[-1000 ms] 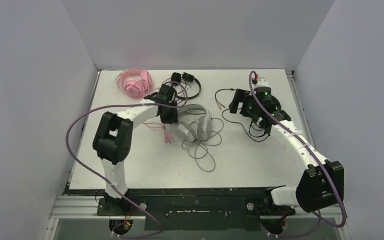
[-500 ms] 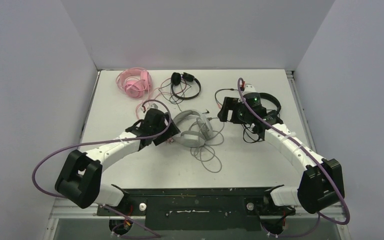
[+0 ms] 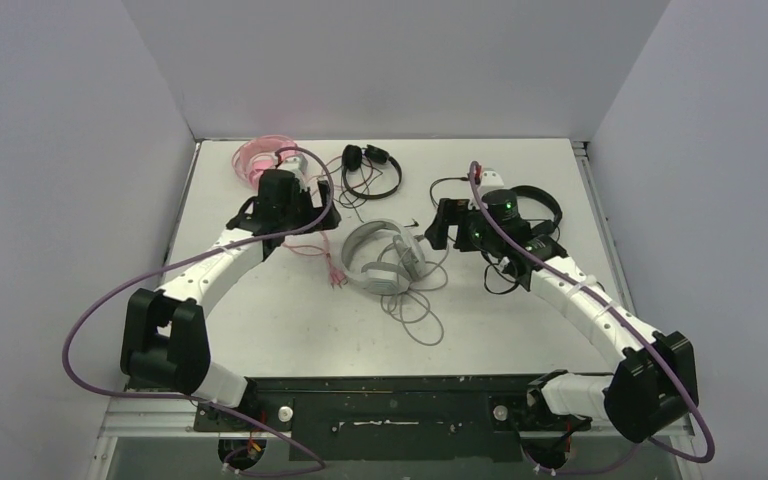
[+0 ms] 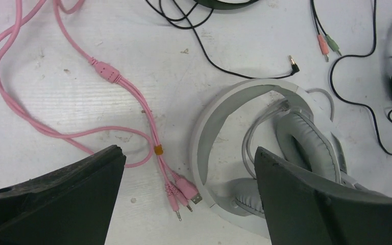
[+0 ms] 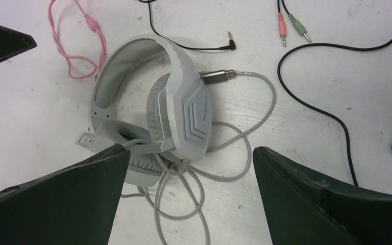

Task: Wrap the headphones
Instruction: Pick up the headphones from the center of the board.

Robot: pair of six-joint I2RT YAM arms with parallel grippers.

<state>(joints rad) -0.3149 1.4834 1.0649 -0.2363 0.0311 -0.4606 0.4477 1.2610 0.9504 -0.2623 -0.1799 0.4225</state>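
Note:
My left gripper lowers and shifts next toward the white-grey headphones' white headband (image 3: 349,250), straddling its curve beside the pink cable, because the headband's open middle leaves room for a finger.
The bulky white-grey headphones (image 3: 384,256) lie mid-table with their grey cable (image 3: 416,312) in loose loops toward the near edge. The pink headphones (image 3: 258,159) sit at the far left, partly behind my left arm. Their pink cable (image 4: 107,74) trails to its plugs (image 4: 185,190). My left gripper (image 3: 298,214) hangs open above that cable, between the pink plugs and the white headband (image 4: 219,115), holding nothing. My right gripper (image 5: 191,150) is open over the white earcup (image 5: 196,109) and grey loops (image 5: 184,190), empty. One thin black pair (image 3: 373,166) lies far middle, another (image 3: 542,205) under my right arm.
A grey USB plug (image 5: 219,76), a black jack plug (image 5: 230,42) and pink and green plugs (image 5: 291,25) lie on the white table (image 3: 520,320) beyond the white headset. Black cable (image 5: 326,107) runs to the right. Grey walls close in the sides and back.
My left gripper has opened wide, and its arm rose and moved back to the far left near the pink headset. The right gripper edged left toward the white headset.

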